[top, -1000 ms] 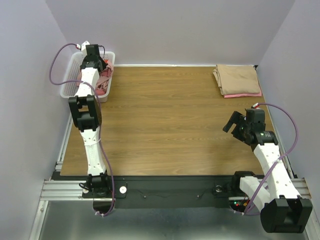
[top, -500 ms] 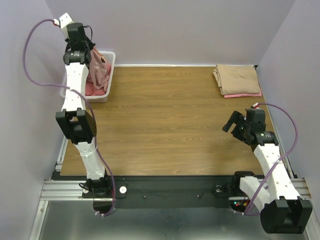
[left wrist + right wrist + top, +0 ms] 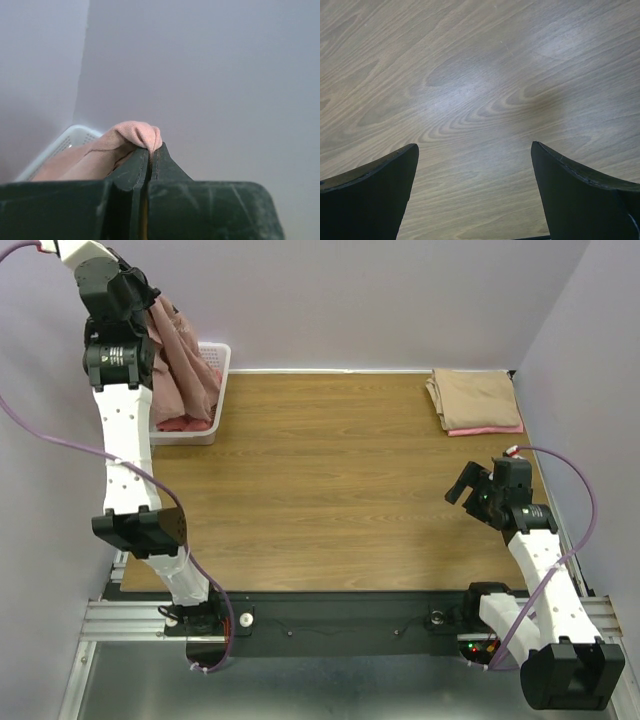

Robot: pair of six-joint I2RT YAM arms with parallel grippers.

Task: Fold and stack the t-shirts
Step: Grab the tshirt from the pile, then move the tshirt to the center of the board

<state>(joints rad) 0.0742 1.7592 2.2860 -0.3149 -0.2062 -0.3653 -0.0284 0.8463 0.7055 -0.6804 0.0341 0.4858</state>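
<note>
My left gripper swings right in the top view next, lowers and releases the t-shirt. The bare wood in the middle of the table lies below it that way.
My left gripper (image 3: 143, 302) is raised high above the white lattice basket (image 3: 216, 358) at the far left, shut on a dusty pink t-shirt (image 3: 180, 370) that hangs down from it into the basket. In the left wrist view the pink cloth (image 3: 131, 132) is pinched between the closed fingers. A coral-red t-shirt (image 3: 180, 423) lies in the basket. A folded tan t-shirt (image 3: 475, 397) lies on a coral-red one (image 3: 490, 429) at the far right corner. My right gripper (image 3: 462, 483) is open and empty above bare wood (image 3: 475, 100).
The wooden table (image 3: 340, 480) spreads between the basket and the folded stack. Lavender walls close in the back and both sides. A black rail runs along the near edge by the arm bases.
My left gripper has risen from inside the basket up and to the left, pulling the dusty pink t-shirt out with it. The right arm has not moved.
</note>
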